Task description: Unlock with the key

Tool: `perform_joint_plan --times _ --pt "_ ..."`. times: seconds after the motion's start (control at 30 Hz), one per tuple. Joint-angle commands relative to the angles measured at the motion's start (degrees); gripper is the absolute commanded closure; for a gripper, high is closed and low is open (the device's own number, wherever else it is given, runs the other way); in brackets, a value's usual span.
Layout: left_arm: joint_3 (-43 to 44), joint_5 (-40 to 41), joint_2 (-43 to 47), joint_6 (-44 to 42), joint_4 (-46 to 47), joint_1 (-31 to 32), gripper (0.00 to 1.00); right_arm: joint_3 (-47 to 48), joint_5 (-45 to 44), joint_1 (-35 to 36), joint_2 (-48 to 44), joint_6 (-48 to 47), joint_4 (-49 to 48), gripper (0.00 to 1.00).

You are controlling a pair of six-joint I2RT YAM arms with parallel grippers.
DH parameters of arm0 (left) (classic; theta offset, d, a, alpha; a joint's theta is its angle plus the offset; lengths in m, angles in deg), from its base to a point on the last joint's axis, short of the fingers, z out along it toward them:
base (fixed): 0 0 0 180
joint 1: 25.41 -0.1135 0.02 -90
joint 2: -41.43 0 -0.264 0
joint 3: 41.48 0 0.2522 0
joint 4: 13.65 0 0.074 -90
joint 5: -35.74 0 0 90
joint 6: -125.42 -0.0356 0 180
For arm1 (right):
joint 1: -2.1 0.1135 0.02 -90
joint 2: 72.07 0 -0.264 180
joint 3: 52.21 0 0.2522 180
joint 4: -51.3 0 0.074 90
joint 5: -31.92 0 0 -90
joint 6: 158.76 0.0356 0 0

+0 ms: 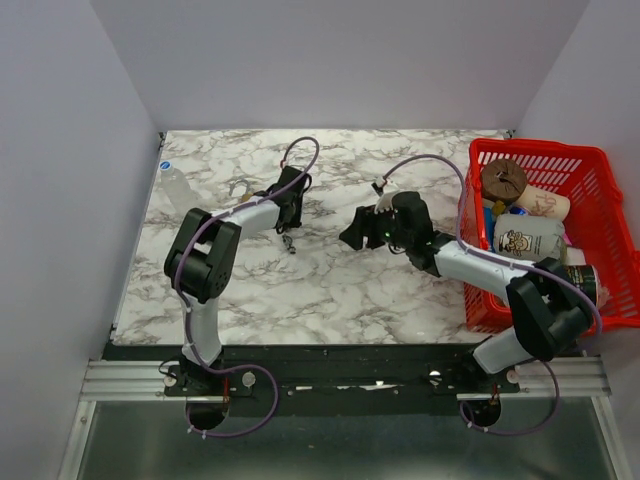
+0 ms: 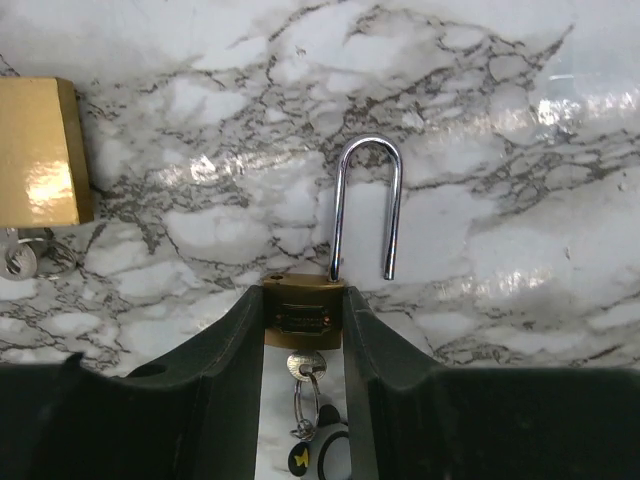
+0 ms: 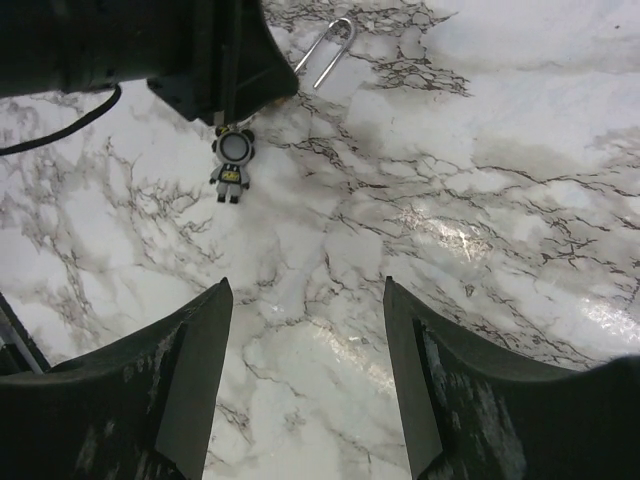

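The held lock has its shackle open. My left gripper will move it outward onto the empty marble (image 1: 260, 193) beside the second padlock and then let it go.
My left gripper (image 2: 303, 292) is shut on the body of a brass padlock (image 2: 303, 318) that it holds just above the marble table. The padlock's steel shackle (image 2: 366, 205) is open: one leg sits in the body and the free end hangs clear beside it. A key (image 2: 305, 362) is in the keyhole, and its ring carries a grey charm (image 2: 335, 458) shaped like a little figure. In the top view the left gripper (image 1: 290, 207) is at the table's middle back. My right gripper (image 3: 305, 290) is open and empty above bare marble, to the right of the lock (image 1: 358, 232). The right wrist view shows the charm (image 3: 232, 165) and the shackle (image 3: 330, 50).
A second brass padlock (image 2: 38, 150) with keys (image 2: 20, 262) lies just left of the left gripper. A red basket (image 1: 610, 175) with several items stands at the table's right edge. A clear bottle (image 1: 176, 185) lies at the far left.
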Motion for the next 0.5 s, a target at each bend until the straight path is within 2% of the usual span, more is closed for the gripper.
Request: perform_joint_plan --times 0.0,0.47 --pt "6.0 2.0 -3.8 -1.9 -6.7 -2.4 1.0 -1.9 -1.1 -0.2 -4.0 -1.2 0.3 0.29" --pt "18.2 -1.6 -11.6 -2.0 -9.4 -5.0 1.0 -4.1 -3.2 -0.1 -8.4 -2.5 1.7 0.27"
